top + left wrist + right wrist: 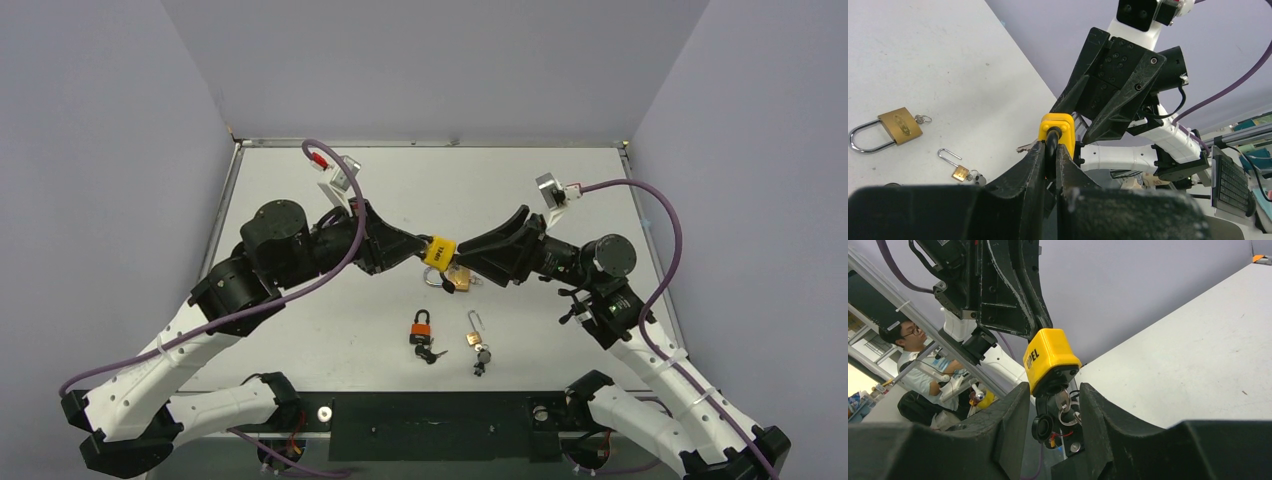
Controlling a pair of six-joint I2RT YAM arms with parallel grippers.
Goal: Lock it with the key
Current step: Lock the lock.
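Observation:
My left gripper will next lower to the clear tabletop outward of the brass padlock, fingers tilting down, and release.
A yellow padlock [438,250] hangs in the air over the middle of the table. My left gripper [420,249] is shut on its black shackle [1052,142], the yellow body [1057,131] standing just past the fingertips. A silver key [1063,400] with a ring sticks out of the lock's underside [1050,357]. My right gripper [1054,390] comes from the right, its two fingers standing on either side of the key. A gap shows between the left finger [1013,410] and the key; the right finger [1093,410] is close to the ring.
On the table below lie a brass padlock [458,280], an orange padlock [422,327] with keys, and a small brass padlock [473,335] with its shackle open and a key beside it. The two arms meet nose to nose above them.

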